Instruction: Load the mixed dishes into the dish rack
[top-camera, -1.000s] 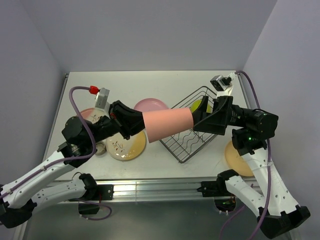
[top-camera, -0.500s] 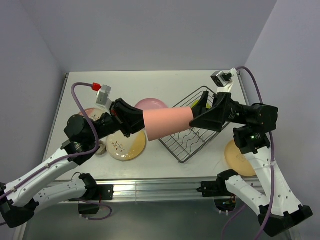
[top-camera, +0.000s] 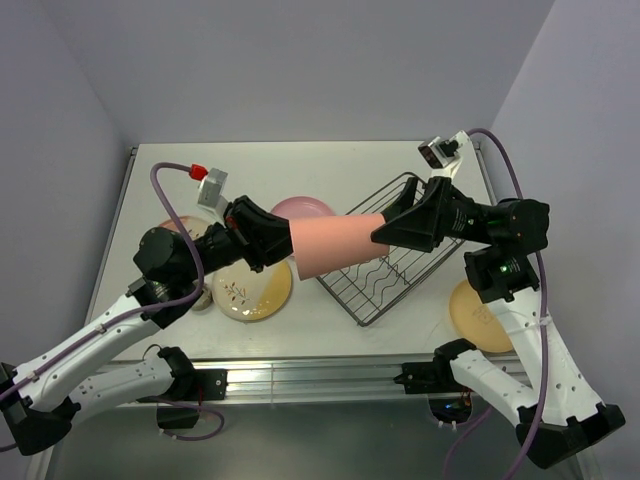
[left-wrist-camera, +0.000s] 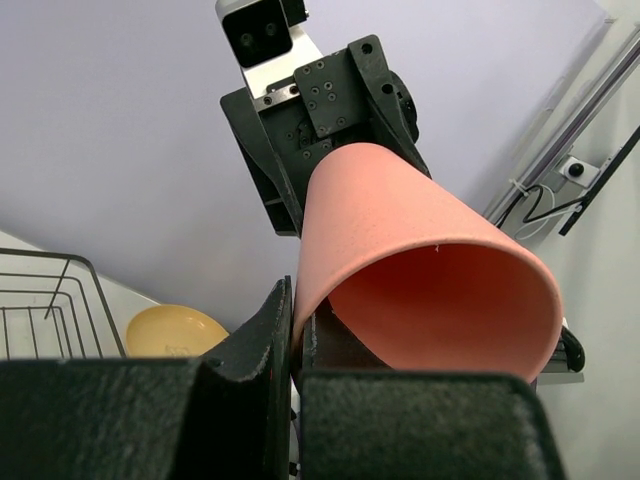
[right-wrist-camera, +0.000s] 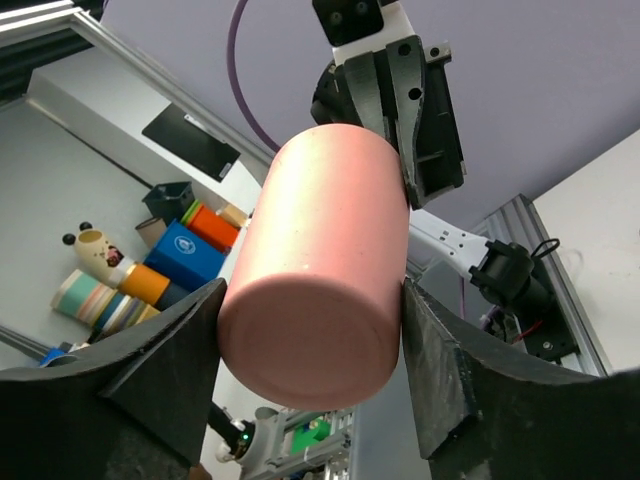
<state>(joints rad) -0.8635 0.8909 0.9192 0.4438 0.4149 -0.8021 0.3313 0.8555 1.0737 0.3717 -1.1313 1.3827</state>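
Note:
My right gripper turns downward and lowers the cup into the rack's side by the orange-yellow plate next, then releases it, since that spot is still free.
The salmon cup (top-camera: 335, 250) hangs on its side in the air between both arms, above the left end of the black wire dish rack (top-camera: 366, 321). My left gripper (top-camera: 283, 240) is shut on the cup's rim (left-wrist-camera: 430, 270), one finger inside and one outside (left-wrist-camera: 262, 340). My right gripper (top-camera: 385, 230) straddles the cup's base (right-wrist-camera: 320, 270), and both fingers (right-wrist-camera: 180, 350) touch its sides. A lime-green bowl (top-camera: 393, 212) sits in the rack. A pink plate (top-camera: 300, 209) and a twig-patterned plate (top-camera: 250, 291) lie on the table.
An orange-yellow plate (top-camera: 472, 316) lies right of the rack and also shows in the left wrist view (left-wrist-camera: 175, 330). Another plate (top-camera: 175, 227) and a small cup (top-camera: 201, 297) lie partly hidden under my left arm. The rack sits at an angle on the right half of the table.
My right gripper has moved left along the cup, so the cup's base now sits between its fingers. The left gripper and cup have shifted right slightly.

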